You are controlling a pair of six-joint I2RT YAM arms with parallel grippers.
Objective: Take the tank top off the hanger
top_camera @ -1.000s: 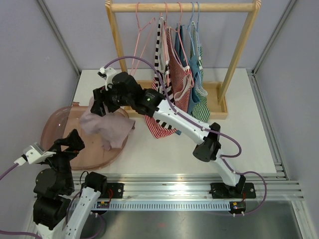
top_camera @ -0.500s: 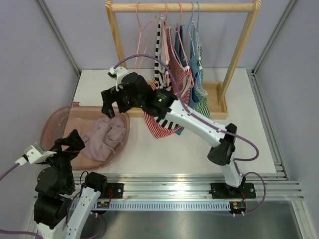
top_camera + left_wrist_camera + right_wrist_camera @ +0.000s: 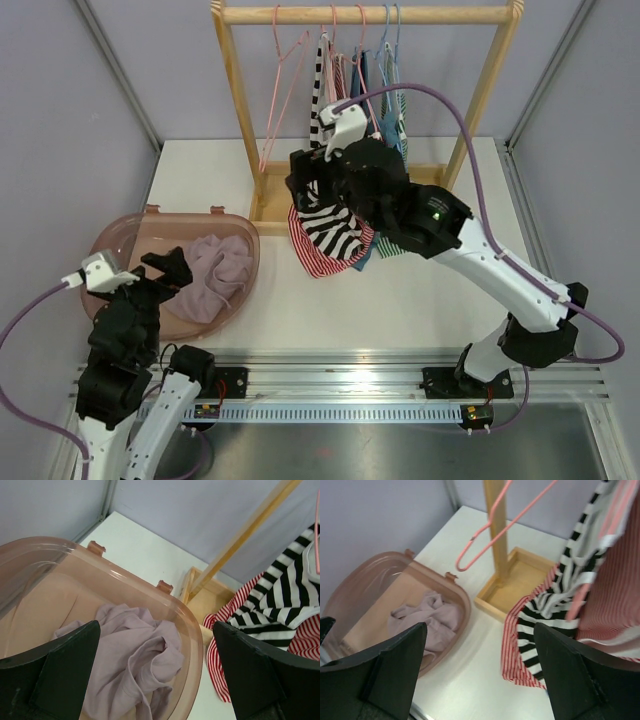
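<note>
The black-and-white tank top's pink hanger [image 3: 616, 511] hangs outward of the right gripper's open fingers, so the gripper needs to move outward next and close on it.
A lilac tank top [image 3: 216, 276] lies crumpled in the pink translucent bin [image 3: 112, 236], off any hanger; it also shows in the left wrist view [image 3: 135, 665] and the right wrist view [image 3: 427, 617]. An empty pink hanger [image 3: 285, 90] hangs at the left of the wooden rack [image 3: 365, 15]. A black-and-white striped tank top [image 3: 330, 225] and a red striped one [image 3: 315, 262] hang on hangers. My right gripper [image 3: 308, 195] is open and empty beside the striped tops. My left gripper [image 3: 170, 272] is open and empty above the bin's near side.
Blue and green striped tank tops [image 3: 400, 190] hang further right on the rack. The rack's wooden base tray [image 3: 440, 195] sits on the white table. Grey walls close in the back and sides. The bin's rim [image 3: 195, 645] lies near the red striped hem [image 3: 235, 650].
The right gripper let the lilac tank top drop into the bin, then swung right and back to the striped tops on the rack. The left gripper shifted slightly right over the bin.
</note>
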